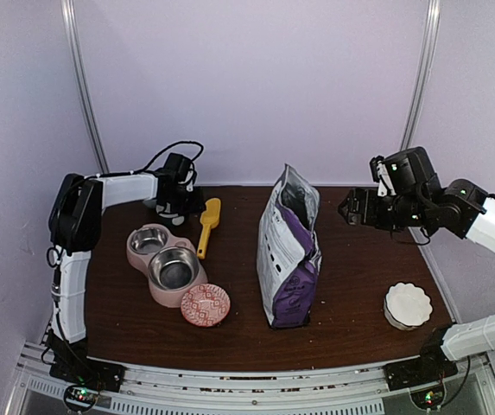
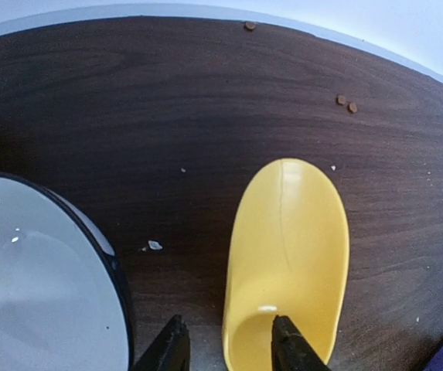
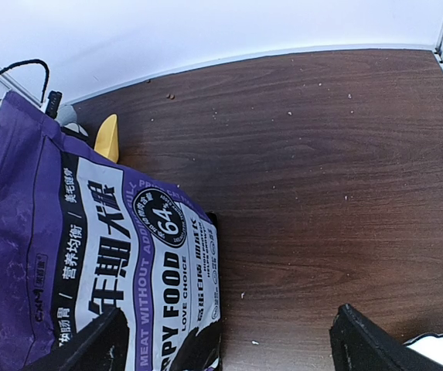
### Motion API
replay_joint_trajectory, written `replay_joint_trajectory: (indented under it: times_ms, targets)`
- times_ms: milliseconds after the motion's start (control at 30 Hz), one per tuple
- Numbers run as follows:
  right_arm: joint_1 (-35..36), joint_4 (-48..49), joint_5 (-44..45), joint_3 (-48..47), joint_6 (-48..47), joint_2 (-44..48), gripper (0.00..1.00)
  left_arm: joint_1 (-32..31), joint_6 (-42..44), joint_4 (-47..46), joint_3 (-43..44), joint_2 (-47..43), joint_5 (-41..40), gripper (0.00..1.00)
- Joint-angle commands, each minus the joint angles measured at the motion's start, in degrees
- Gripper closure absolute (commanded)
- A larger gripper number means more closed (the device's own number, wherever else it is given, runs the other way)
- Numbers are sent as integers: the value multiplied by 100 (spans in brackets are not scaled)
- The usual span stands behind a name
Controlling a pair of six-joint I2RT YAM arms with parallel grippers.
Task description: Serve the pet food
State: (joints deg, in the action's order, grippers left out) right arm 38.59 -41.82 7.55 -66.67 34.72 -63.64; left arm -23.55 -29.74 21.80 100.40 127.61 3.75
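Observation:
The open fingers of my left gripper are already on both sides of the scoop's side rim (image 1: 203, 214) (image 2: 225, 331) by the white bowl, so I will move it down onto that rim next.
The purple and white puppy food bag (image 1: 288, 255) stands upright and open-topped mid-table; the kibble inside is hidden. It fills the left of the right wrist view (image 3: 90, 255). A few loose brown kibble pellets (image 2: 346, 103) lie on the table beyond the yellow scoop (image 2: 287, 255). My left gripper (image 2: 233, 352) is open just over the scoop's near end, one finger above its bowl and one left of it. In the top view it (image 1: 176, 207) hangs beside the scoop (image 1: 208, 225). My right gripper (image 1: 351, 210) is open and empty, raised right of the bag's top (image 3: 233, 348).
The pink double feeder (image 1: 136, 252) with two empty steel bowls sits left of the bag; one bowl (image 2: 35, 286) is next to the scoop. A pink patterned dish (image 1: 205, 304) lies in front of it. A white scalloped dish (image 1: 407, 304) sits near right.

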Motion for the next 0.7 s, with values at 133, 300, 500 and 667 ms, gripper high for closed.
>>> replay_joint_trajectory:
  times_ms: [133, 300, 500, 667]
  targets:
    - [-25, -6, 97, -68, 60, -15, 8, 53, 29, 130, 491, 545, 256, 60]
    - [-28, -35, 106, -100, 44, -60, 8, 58, -1, 29, 515, 644, 411, 62]
    - [-33, -8, 80, -107, 45, -123, 8, 54, 18, 26, 550, 655, 396, 67]
    - [-35, 7, 70, -100, 56, -123, 8, 53, 42, 96, 563, 675, 453, 70]
